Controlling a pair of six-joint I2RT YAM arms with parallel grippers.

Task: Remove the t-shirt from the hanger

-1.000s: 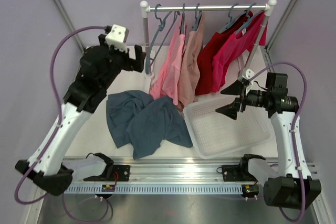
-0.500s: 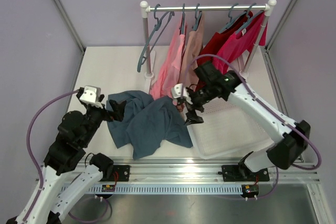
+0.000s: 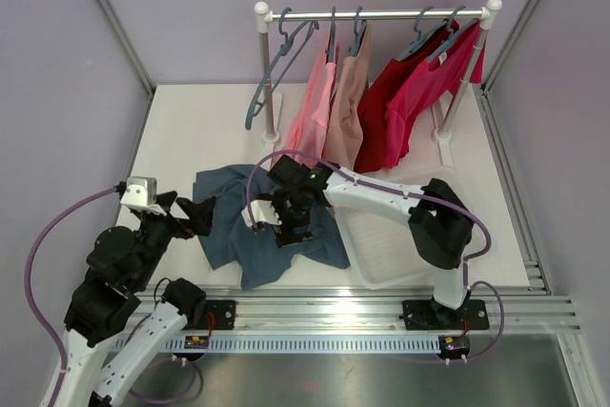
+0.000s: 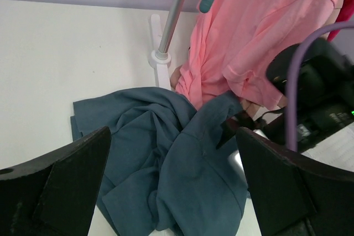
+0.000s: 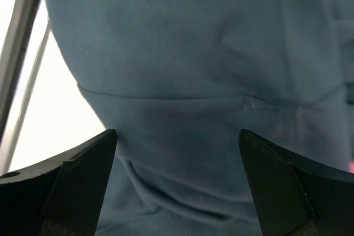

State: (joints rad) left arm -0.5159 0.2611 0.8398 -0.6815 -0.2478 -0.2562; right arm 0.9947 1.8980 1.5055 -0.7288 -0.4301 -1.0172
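Observation:
The cloth already lies centered between the right gripper's open fingers, so the right gripper will next lower onto the blue shirt's fold [image 5: 178, 143] beside the seam and close there.
A dark blue t-shirt [image 3: 250, 224] lies crumpled on the white table, off any hanger. An empty teal hanger [image 3: 270, 66] hangs at the left end of the rail. My left gripper [image 3: 193, 214] is open and empty, high above the shirt's left edge; its view shows the shirt [image 4: 166, 158] ahead between the fingers of my left gripper [image 4: 174, 192]. My right gripper [image 3: 286, 226] is open, pointing down just above the shirt's middle; the blue cloth [image 5: 193, 81] fills its view, with my right gripper [image 5: 177, 192] holding nothing.
The clothes rail [image 3: 381, 14] holds a pink shirt [image 3: 313, 111], a beige one [image 3: 345, 107] and two red ones [image 3: 410, 92] on hangers. A white basket [image 3: 419, 245] sits right of the blue shirt. The rack post [image 4: 171, 20] stands behind the shirt.
My left arm has come down from the rack to high above the shirt's left edge. My right arm has swung left across the basket to hover over the blue shirt.

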